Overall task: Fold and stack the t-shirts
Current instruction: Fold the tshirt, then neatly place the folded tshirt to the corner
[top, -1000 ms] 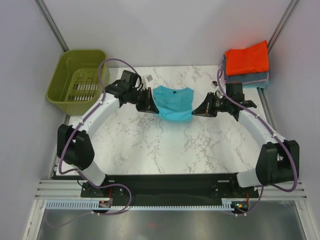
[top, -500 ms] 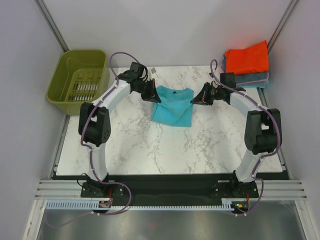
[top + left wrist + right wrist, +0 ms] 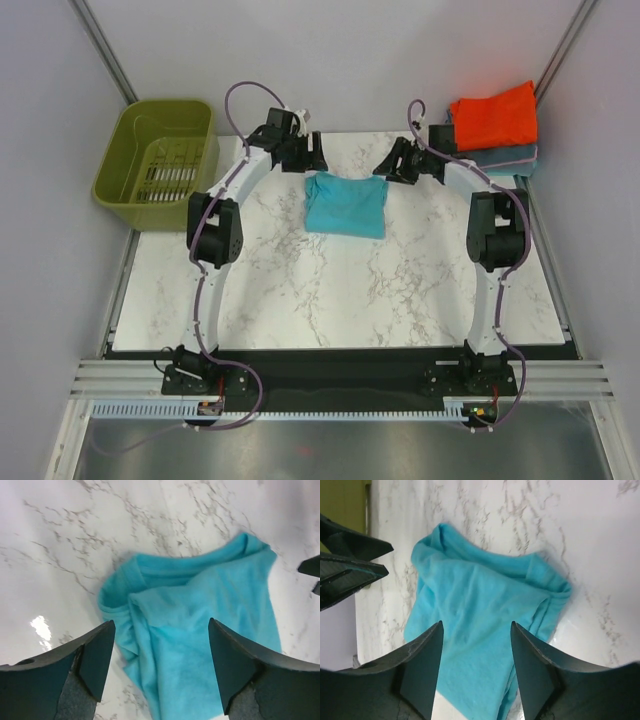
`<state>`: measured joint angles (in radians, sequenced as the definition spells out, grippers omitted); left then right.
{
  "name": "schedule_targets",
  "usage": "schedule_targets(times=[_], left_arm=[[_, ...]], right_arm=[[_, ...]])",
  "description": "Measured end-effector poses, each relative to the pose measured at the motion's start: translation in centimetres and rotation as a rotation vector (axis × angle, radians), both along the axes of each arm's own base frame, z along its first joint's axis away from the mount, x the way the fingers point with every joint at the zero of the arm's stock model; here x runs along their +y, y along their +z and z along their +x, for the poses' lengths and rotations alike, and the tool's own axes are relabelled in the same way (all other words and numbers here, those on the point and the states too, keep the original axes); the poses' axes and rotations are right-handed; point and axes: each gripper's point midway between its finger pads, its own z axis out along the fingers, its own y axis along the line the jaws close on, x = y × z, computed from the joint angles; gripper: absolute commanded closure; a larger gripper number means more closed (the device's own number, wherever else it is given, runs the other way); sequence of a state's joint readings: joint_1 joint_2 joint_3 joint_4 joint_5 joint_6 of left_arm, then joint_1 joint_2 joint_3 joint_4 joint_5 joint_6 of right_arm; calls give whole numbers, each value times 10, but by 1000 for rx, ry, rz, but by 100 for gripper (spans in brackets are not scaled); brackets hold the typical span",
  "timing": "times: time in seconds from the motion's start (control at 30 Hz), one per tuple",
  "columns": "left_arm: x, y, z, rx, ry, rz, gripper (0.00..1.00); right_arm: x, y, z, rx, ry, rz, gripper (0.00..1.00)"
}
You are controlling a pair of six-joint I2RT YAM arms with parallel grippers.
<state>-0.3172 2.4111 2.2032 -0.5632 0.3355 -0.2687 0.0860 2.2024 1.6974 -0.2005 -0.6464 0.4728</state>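
Note:
The open fingers of my right gripper are still in the air past the teal t-shirt's far corner. Next they need to go down and back onto the teal t-shirt's side edge facing the orange-red t-shirt.
The teal t-shirt lies folded on the marble table, a bit rumpled along its far corners. My left gripper hovers open just beyond its far left corner, and my right gripper hovers open beyond its far right corner. In the left wrist view the teal t-shirt lies below my open left gripper, untouched. The right wrist view shows the same t-shirt under my open right gripper. The orange-red t-shirt sits folded on the grey-blue t-shirt at the far right corner.
An olive-green basket stands on the table's far left corner. A small white tag is fixed to the left gripper. Grey walls close in on both sides and the back.
Both arms carried the teal t-shirt's edge toward the far side, folding it over. Both grippers then opened and let go of the cloth.

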Motion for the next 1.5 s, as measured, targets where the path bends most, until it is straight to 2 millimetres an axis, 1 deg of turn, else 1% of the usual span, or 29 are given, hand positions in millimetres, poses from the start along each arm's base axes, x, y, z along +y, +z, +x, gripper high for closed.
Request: schedule_targets(times=[0.03,0.1,0.17,0.23,0.3,0.33,0.4,0.47,0.53,0.57,0.67,0.73,0.77,0.9,1.03,1.1,1.17,1.27,1.37,1.5], left_arm=[[2,0,2,-6,7,9,14],[7,2,6,-26,27,39,15],[9,14,7,-53,25,43,16],[7,35,2,-80,7,23,19],[1,59,-10,-100,-35,-17,21],[-3,72,-19,-106,-64,-45,21],[-14,91,-34,-121,-124,-97,22],[-26,100,-52,-109,-195,-150,22],[-37,94,-69,-72,-259,-191,23],[-41,85,-77,-40,-283,-204,23],[-50,47,-99,79,-330,-220,22],[-54,26,-106,140,-344,-222,22],[-55,13,-109,169,-350,-220,22],[-57,-13,-115,229,-359,-211,22],[-58,-26,-116,255,-359,-208,22],[-58,-33,-117,267,-356,-205,22],[-58,-41,-117,282,-354,-202,22],[-57,-51,-118,299,-349,-196,22],[-57,-53,-118,303,-348,-195,22],[-57,-53,-118,303,-347,-194,22]], right_arm=[[-2,-1,3,-5,-4,-12,33],[-8,3,6,-20,-9,-35,31],[-17,17,7,-53,-14,-49,31],[-29,31,1,-72,-25,-55,31],[-38,40,-12,-76,-32,-48,31],[-44,41,-21,-67,-34,-41,31],[-52,34,-37,-38,-35,-16,31],[-54,15,-52,27,-32,15,31],[-49,-9,-68,118,-18,69,32],[-46,-22,-75,167,-11,97,32],[-35,-51,-80,258,7,164,32],[-30,-63,-82,305,15,201,32],[-27,-63,-81,317,26,229,32],[-24,-59,-68,296,25,254,32],[-21,-59,-65,288,26,258,32],[-17,-60,-66,287,33,255,32],[-9,-62,-68,290,52,259,32],[9,-63,-72,291,92,262,33],[25,-63,-73,292,133,272,33],[37,-64,-71,290,158,279,34]])
